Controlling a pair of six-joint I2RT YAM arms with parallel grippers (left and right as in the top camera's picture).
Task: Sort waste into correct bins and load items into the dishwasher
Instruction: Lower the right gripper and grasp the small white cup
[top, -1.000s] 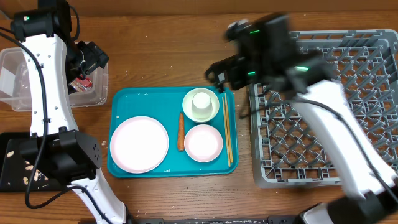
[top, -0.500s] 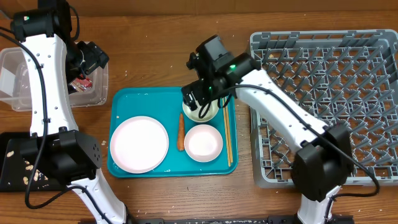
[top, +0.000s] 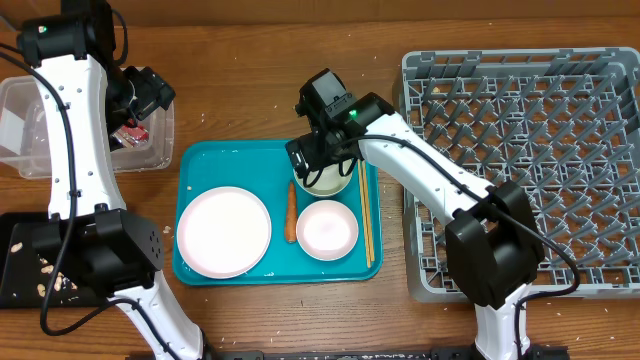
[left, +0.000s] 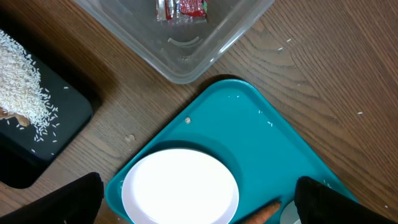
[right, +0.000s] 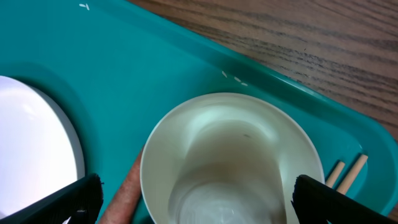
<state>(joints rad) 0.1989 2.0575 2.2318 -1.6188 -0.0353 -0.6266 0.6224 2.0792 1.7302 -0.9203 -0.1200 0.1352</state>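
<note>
The cream cup (top: 326, 177) rests inside the wider bowl between my right gripper's open fingers, which still hang above, so I need to lower them around it next.
A teal tray (top: 200, 165) holds a white plate (top: 223, 231), a carrot (top: 291, 212), a small white bowl (top: 327, 229), a pair of chopsticks (top: 365, 210) and a pale cup (top: 335, 181). My right gripper (top: 318, 160) hangs just above the cup. In the right wrist view its open fingers (right: 198, 202) straddle the cup (right: 230, 155) without touching it. My left gripper (top: 146, 95) is open and empty over the clear bin (top: 150, 155). In the left wrist view the left gripper (left: 199, 205) looks down on the plate (left: 180, 186).
The grey dish rack (top: 520, 160) stands at the right. The clear bin (left: 186, 56) holds a red wrapper (left: 180, 9). A black tray (top: 20, 260) with rice scraps (left: 25, 81) lies at the lower left.
My right arm has swung left from over the dish rack and come down over the cup on the tray. The left arm has not moved.
</note>
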